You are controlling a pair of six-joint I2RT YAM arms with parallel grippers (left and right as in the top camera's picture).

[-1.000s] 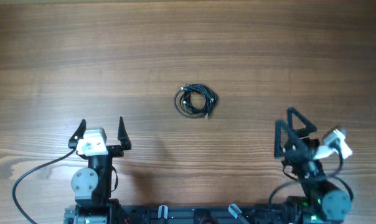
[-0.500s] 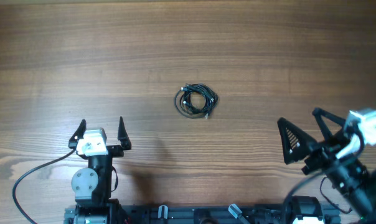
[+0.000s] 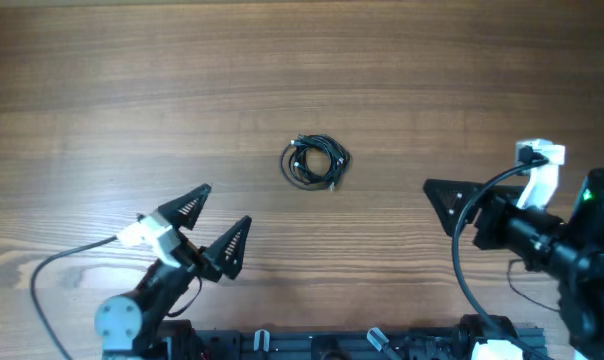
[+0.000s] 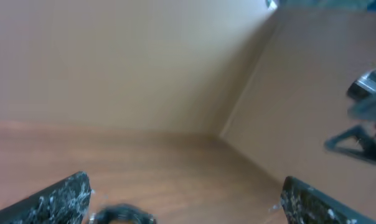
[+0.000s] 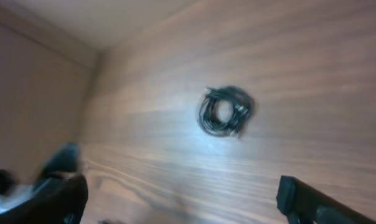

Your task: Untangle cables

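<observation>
The coil is outward of my left gripper and to its right in the overhead view, so I will next reach across and down onto the coil's side facing it.
The cables [image 3: 316, 161] lie bunched in a small black coil on the wooden table, near its middle. The coil also shows in the right wrist view [image 5: 225, 110] and, blurred, at the bottom edge of the left wrist view [image 4: 122, 215]. My left gripper [image 3: 214, 222] is open and empty, tilted toward the coil from the lower left. My right gripper [image 3: 452, 213] is open and empty, to the right of the coil, pointing left at it. Neither gripper touches the cables.
The wooden table [image 3: 302, 70] fills the overhead view. A thick black cable [image 3: 52, 270] runs from the left arm at the front left. Another loops over the right arm [image 3: 472, 240]. The arm bases sit along the front edge.
Both arms have swung up from rest. The left gripper has turned right toward the coil. The right gripper has turned left and risen. The coil has not moved.
</observation>
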